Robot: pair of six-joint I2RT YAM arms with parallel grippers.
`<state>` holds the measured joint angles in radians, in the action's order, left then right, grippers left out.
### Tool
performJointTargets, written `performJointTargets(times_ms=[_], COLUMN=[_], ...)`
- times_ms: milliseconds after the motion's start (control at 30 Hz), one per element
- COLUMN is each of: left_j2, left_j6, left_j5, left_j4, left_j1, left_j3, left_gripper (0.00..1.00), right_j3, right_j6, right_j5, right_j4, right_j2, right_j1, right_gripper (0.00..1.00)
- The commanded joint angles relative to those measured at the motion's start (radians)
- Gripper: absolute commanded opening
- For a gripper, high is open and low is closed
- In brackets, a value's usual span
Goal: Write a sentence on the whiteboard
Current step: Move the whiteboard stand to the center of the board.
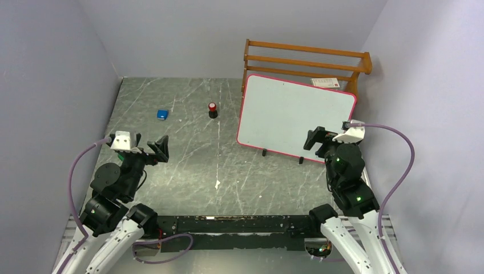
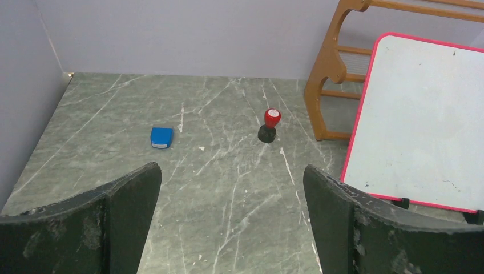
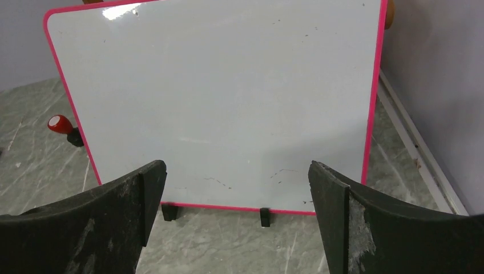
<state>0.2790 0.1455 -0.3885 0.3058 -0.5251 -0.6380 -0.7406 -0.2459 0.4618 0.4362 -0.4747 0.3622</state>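
I should next move my right gripper down and across onto the whiteboard's black foot nearer the marker, because the foot is below my gripper and to its left in the top view.
The whiteboard stands propped on small black feet at the back right, leaning against a wooden rack. Its surface is blank apart from faint smudges, and no green sentence shows on it. It also shows in the left wrist view and fills the right wrist view. My right gripper is open and empty just in front of the board's lower right part. My left gripper is open and empty over the left of the table.
A stamp with a red handle and black base stands upright left of the board. A small blue eraser lies further left. The wooden rack stands behind the board. Grey walls enclose the table.
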Motion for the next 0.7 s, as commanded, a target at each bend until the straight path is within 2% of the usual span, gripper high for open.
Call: performJointTargets(times_ms=[0,267,667], left_j2=[-0.003,0.000,0.027], left_j6=[-0.004,-0.004,0.006], left_j5=[-0.001,0.008,0.019], left_j4=[0.012,0.013,0.021], left_j1=[0.010,0.010,0.010], left_j3=[-0.017,-0.017,-0.026], left_gripper=[0.98,0.98,0.98], right_j3=[-0.028,-0.016,-0.034], right_j6=[0.000,0.002,-0.071], right_j5=[0.001,-0.029,-0.136], right_j4=[0.007,0.007,0.057], right_j2=[0.004,0.011,-0.145], right_j1=[0.008,0.008,0.007], right_gripper=[1.00,1.00,1.00])
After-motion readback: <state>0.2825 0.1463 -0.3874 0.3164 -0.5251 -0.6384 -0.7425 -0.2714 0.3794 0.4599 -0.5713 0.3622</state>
